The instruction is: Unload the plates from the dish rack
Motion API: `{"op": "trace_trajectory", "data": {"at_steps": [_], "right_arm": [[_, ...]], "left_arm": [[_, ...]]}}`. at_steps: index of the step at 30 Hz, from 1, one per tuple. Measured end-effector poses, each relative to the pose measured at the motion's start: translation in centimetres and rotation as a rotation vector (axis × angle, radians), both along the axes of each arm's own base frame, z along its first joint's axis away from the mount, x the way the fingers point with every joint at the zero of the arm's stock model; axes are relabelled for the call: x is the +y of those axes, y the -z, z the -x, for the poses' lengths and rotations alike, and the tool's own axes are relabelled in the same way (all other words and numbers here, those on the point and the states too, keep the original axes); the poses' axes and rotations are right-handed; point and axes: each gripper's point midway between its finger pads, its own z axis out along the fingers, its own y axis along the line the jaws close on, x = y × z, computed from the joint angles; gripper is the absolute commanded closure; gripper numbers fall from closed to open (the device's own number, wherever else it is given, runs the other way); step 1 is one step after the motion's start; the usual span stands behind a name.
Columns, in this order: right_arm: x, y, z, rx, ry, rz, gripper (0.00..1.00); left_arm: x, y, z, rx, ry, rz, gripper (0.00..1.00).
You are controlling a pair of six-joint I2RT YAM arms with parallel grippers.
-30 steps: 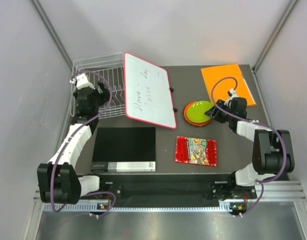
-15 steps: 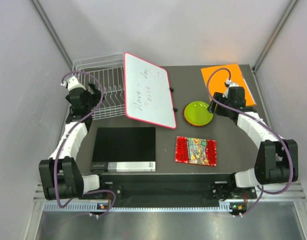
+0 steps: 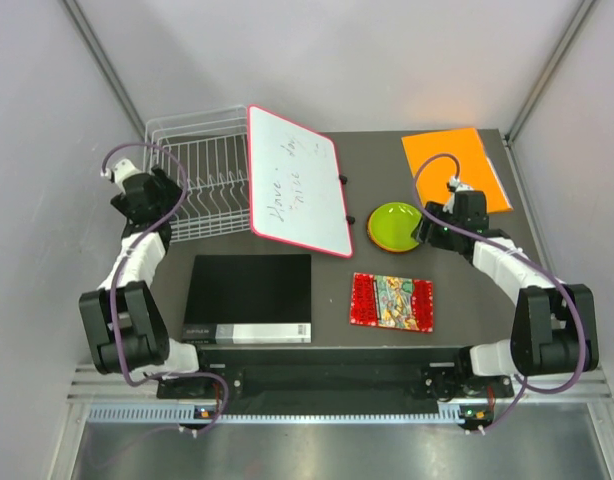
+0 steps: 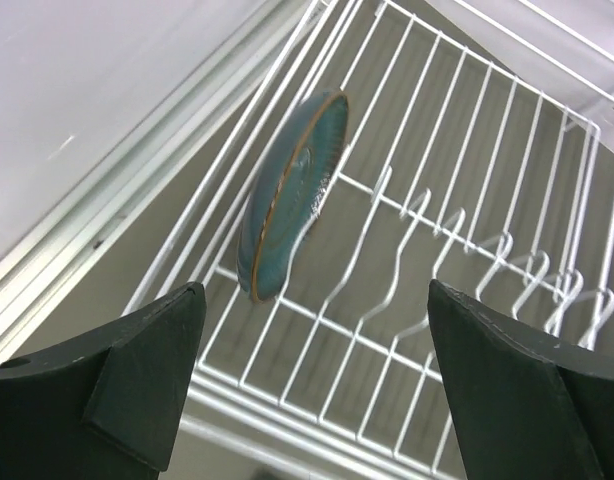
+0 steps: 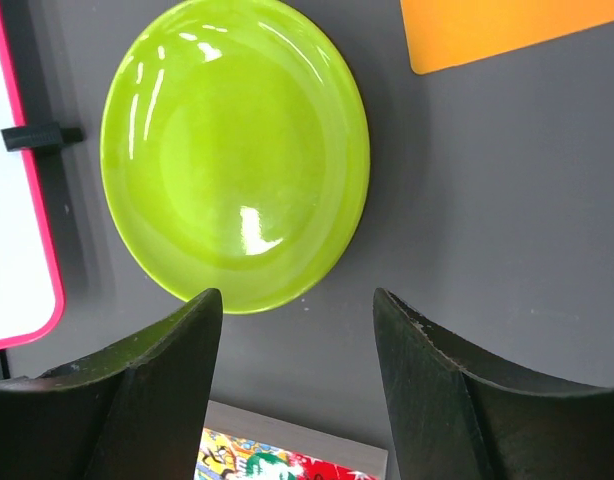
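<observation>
The robot will next lower its left gripper and shift it to the left in the wrist view, around the dark teal plate's near rim (image 4: 255, 272), because the plate stands on edge.
The white wire dish rack (image 3: 209, 170) stands at the far left. In the left wrist view a dark teal plate (image 4: 292, 195) with a yellowish rim stands on edge between the rack's prongs (image 4: 457, 250). My left gripper (image 4: 312, 390) is open and empty, at the rack's left side (image 3: 162, 192). The lime green plate (image 3: 395, 226) lies flat on the table right of centre, with an orange rim (image 3: 371, 232) showing under its left edge. My right gripper (image 3: 427, 232) is open and empty at the green plate's near-right edge (image 5: 297, 390); the plate (image 5: 235, 150) lies ahead of the fingers. The dark red plate is not visible.
A pink-edged whiteboard (image 3: 299, 180) leans beside the rack and hides part of it. A flat orange sheet (image 3: 457, 165) lies at the far right. A red patterned mat (image 3: 392, 301) and a black box (image 3: 249, 297) lie near the front.
My left gripper has drawn back to the left, out from over the rack. My right gripper has left the green plate lying flat and shifted slightly beside it.
</observation>
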Motion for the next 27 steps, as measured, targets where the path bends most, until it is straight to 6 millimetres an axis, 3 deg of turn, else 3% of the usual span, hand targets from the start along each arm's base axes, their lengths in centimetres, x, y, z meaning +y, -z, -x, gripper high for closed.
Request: {"op": "trace_trajectory", "data": {"at_steps": [10,19,23,24,27], "right_arm": [[0.6,-0.5,-0.9,-0.045,-0.010,-0.035,0.38],[0.9,1.5,-1.0,0.006,-0.021,-0.044,0.39],[1.0,2.4,-0.9,0.030,-0.024,-0.045,0.40],[1.0,2.5,-0.9,0.034,-0.024,-0.045,0.40],[1.0,2.8,-0.8,0.043,-0.023,-0.044,0.41]], "left_arm": [[1.5,3.9,-2.7,0.043,-0.039,-0.010,0.13],[3.4,5.3,-4.2,0.057,-0.077,-0.098,0.26],[3.8,5.9,-4.7,0.065,-0.082,-0.135,0.44],[3.9,6.0,-4.7,0.068,-0.084,-0.144,0.56],[4.3,6.5,-4.8,0.079,-0.097,-0.166,0.74]]}}
